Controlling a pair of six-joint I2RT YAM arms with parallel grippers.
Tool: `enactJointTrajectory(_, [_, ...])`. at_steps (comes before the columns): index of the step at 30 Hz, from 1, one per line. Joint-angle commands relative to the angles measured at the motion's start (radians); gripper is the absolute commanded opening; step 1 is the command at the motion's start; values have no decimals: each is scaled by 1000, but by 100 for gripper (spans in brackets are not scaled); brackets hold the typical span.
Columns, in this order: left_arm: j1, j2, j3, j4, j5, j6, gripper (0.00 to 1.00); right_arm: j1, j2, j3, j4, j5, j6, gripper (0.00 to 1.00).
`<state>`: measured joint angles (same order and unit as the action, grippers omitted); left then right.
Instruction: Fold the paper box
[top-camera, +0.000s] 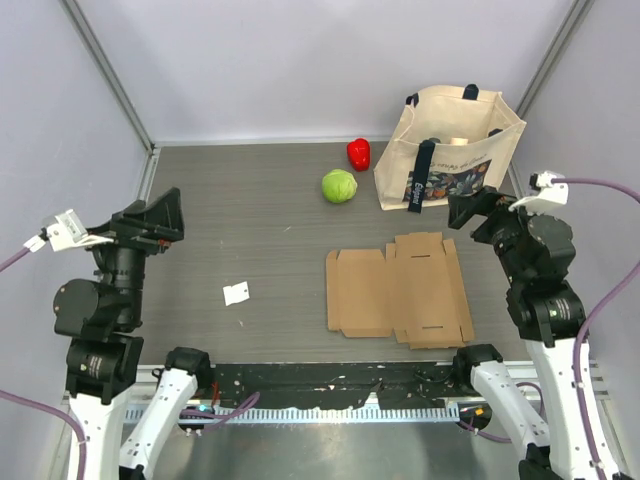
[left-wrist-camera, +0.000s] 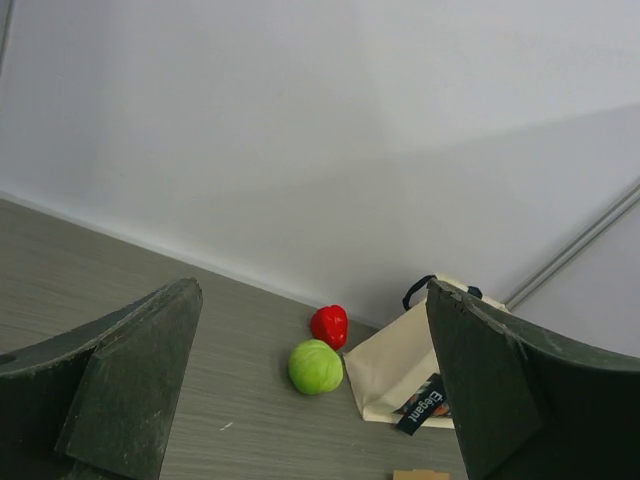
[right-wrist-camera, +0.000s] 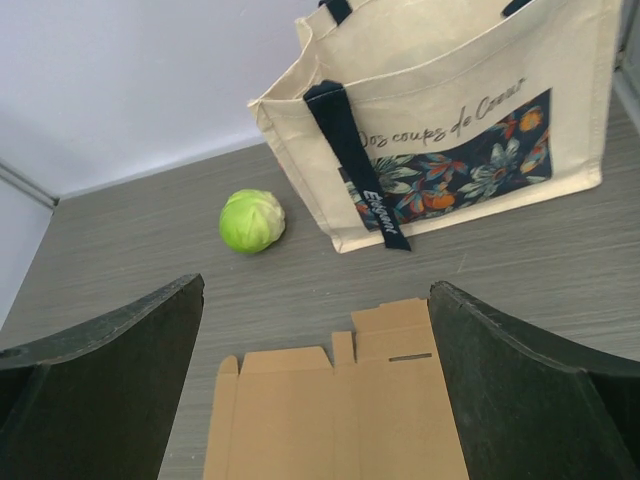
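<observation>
My open right gripper needs to move down onto the far end of the box's side flap (top-camera: 452, 252), farthest from the scrap, as it lies flat, unfolded.
The paper box (top-camera: 400, 290) lies flat and unfolded on the grey table, right of centre; it is plain brown cardboard with flaps, tabs and slots. It also shows in the right wrist view (right-wrist-camera: 340, 415), below the jaws. My left gripper (top-camera: 160, 215) is open and empty, raised at the far left, well away from the box. My right gripper (top-camera: 470, 212) is open and empty, raised above the box's far right corner, beside the tote bag. Only a corner of the box (left-wrist-camera: 420, 474) shows in the left wrist view.
A beige canvas tote bag (top-camera: 450, 150) with dark handles stands at the back right. A green cabbage (top-camera: 339, 186) and a red pepper (top-camera: 358, 153) lie left of it. A small white paper scrap (top-camera: 236, 293) lies left of the box. Grey walls enclose the table.
</observation>
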<state>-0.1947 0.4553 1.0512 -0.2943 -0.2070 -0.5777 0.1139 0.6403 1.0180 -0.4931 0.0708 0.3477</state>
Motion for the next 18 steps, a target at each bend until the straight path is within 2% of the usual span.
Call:
enactJointTrajectory(1, [5, 80, 16, 57, 63, -22, 100, 1, 99, -30, 57, -118, 39, 100])
enactJointTrajectory(2, [5, 92, 18, 50, 72, -27, 100, 4, 134, -39, 63, -214, 19, 99])
enactJointTrajectory(7, [5, 201, 20, 44, 188, -42, 100, 18, 223, -153, 131, -345, 80, 100])
enactJointTrajectory(9, [5, 233, 13, 46, 202, -48, 100, 18, 280, -192, 125, -326, 94, 100])
enactJointTrajectory(13, [5, 351, 12, 49, 355, -63, 100, -13, 373, -248, 107, -281, 115, 100])
enactJointTrajectory(18, [5, 529, 10, 60, 518, -62, 100, -173, 411, -306, 111, -184, 163, 100])
